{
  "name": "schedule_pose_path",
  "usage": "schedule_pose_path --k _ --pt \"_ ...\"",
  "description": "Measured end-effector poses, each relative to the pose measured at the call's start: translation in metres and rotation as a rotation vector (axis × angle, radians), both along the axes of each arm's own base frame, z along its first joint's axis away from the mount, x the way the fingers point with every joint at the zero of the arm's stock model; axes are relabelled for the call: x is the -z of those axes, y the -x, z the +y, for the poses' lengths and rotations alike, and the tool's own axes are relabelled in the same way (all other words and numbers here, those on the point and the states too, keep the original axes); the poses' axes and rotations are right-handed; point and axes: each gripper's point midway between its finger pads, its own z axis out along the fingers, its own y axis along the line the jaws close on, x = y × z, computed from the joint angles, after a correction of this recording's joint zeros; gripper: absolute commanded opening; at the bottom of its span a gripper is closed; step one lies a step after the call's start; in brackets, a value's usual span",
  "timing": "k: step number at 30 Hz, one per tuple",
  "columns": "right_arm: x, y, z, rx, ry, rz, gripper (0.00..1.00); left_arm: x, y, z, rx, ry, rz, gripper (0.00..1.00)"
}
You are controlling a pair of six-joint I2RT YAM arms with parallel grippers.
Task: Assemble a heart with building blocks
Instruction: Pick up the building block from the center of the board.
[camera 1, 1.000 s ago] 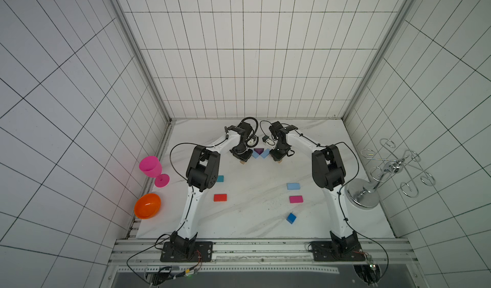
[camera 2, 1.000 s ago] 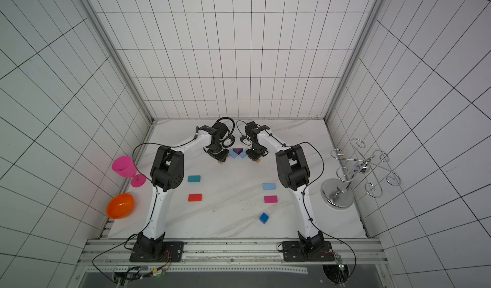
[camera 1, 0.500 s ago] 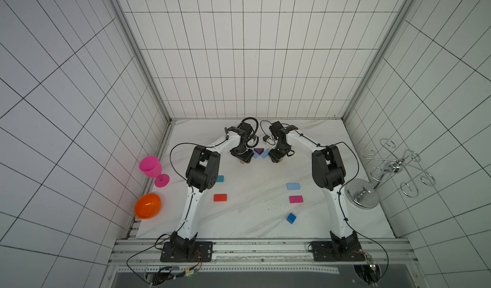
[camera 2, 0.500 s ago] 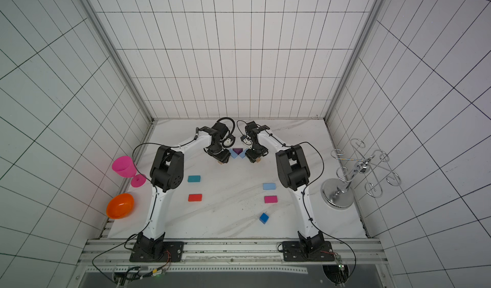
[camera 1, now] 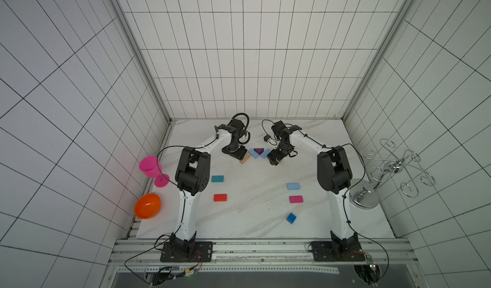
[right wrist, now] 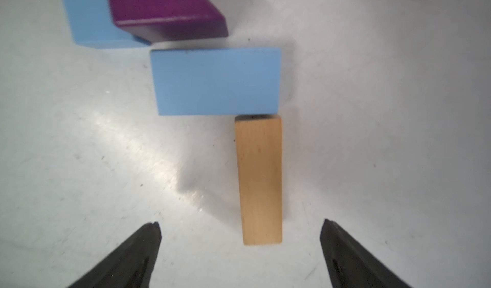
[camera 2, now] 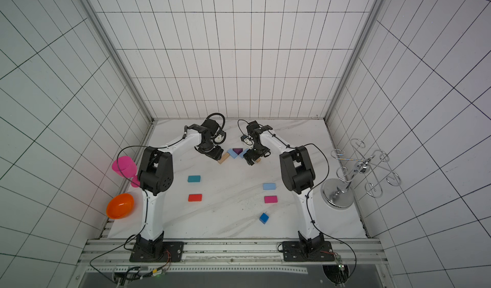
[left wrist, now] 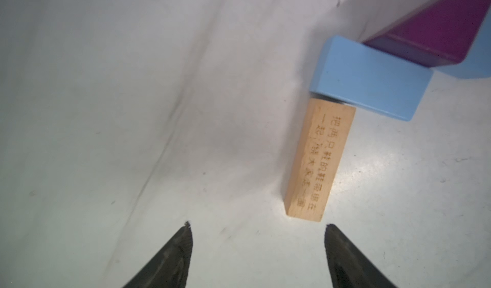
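Observation:
The plain tan block is already in place, so I should next move my right gripper back over the loose light blue block [camera 1: 293,186] behind it and close.
At the back of the table the heart's top stands begun: a purple triangle [camera 1: 258,150] between two light blue blocks [left wrist: 372,84] [right wrist: 218,82], with a tan block at each outer end. My left gripper [left wrist: 257,224] is open, and the engraved tan block [left wrist: 316,161] lies free just ahead of it. My right gripper [right wrist: 241,221] is open too; the plain tan block [right wrist: 259,180] reaches between its fingers and touches neither. Loose building blocks lie nearer the front: teal [camera 1: 217,178], red [camera 1: 220,197], light blue [camera 1: 293,186], magenta [camera 1: 296,199] and a blue cube [camera 1: 291,218].
A pink goblet [camera 1: 151,167] and an orange bowl [camera 1: 147,205] stand at the table's left edge. A chrome wire rack [camera 1: 385,172] stands at the right edge. Tiled walls close in three sides, and both arm bases sit on the front rail.
Both grippers have opened and let go of the tan blocks, which now lie on the table. The left arm has drawn back to the left, and the right arm has hardly moved.

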Motion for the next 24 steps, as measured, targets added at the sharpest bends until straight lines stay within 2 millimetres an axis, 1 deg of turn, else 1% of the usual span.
schedule_pose_path --k 2,4,6,7,8,9,11,12,13,15,16,18,20,24 --pt "-0.031 0.009 -0.005 0.009 -0.046 -0.052 0.98 -0.032 -0.001 0.014 -0.071 0.007 -0.076 0.83" --pt "-0.068 0.024 -0.012 0.011 -0.095 -0.125 0.98 -0.065 0.002 0.029 -0.158 0.021 -0.147 0.83" --pt "-0.095 0.041 -0.02 0.01 -0.129 -0.188 0.98 -0.089 0.009 0.033 -0.232 0.063 -0.186 0.83" --pt "-0.103 0.053 -0.026 0.005 -0.138 -0.209 0.98 -0.095 0.016 0.034 -0.27 0.091 -0.192 0.83" --pt "-0.105 0.061 -0.03 0.001 -0.138 -0.218 1.0 -0.098 0.024 0.033 -0.305 0.117 -0.187 0.83" --pt "-0.103 0.071 -0.034 -0.009 -0.132 -0.217 0.96 -0.096 0.034 0.032 -0.341 0.146 -0.171 0.83" --pt "-0.089 0.088 -0.043 -0.025 -0.101 -0.19 0.89 -0.085 0.057 0.03 -0.417 0.192 -0.116 0.84" --pt "-0.077 0.098 -0.048 -0.04 -0.074 -0.169 0.89 -0.076 0.069 0.03 -0.458 0.211 -0.082 0.84" --pt "-0.062 0.109 -0.055 -0.057 -0.036 -0.143 0.9 -0.067 0.081 0.03 -0.503 0.227 -0.048 0.84" --pt "-0.039 0.127 -0.067 -0.094 0.035 -0.107 0.93 -0.049 0.103 0.032 -0.587 0.25 0.016 0.84" --pt "-0.029 0.136 -0.074 -0.116 0.07 -0.095 0.93 -0.04 0.114 0.034 -0.634 0.252 0.048 0.84" --pt "-0.017 0.148 -0.083 -0.159 0.122 -0.087 0.91 -0.026 0.129 0.04 -0.73 0.253 0.095 0.85" --pt "-0.012 0.153 -0.086 -0.203 0.155 -0.089 0.91 -0.017 0.136 0.044 -0.822 0.258 0.128 0.87" --pt "-0.007 0.145 -0.083 -0.266 0.203 -0.115 0.89 -0.008 0.14 0.05 -1.026 0.295 0.167 0.88"
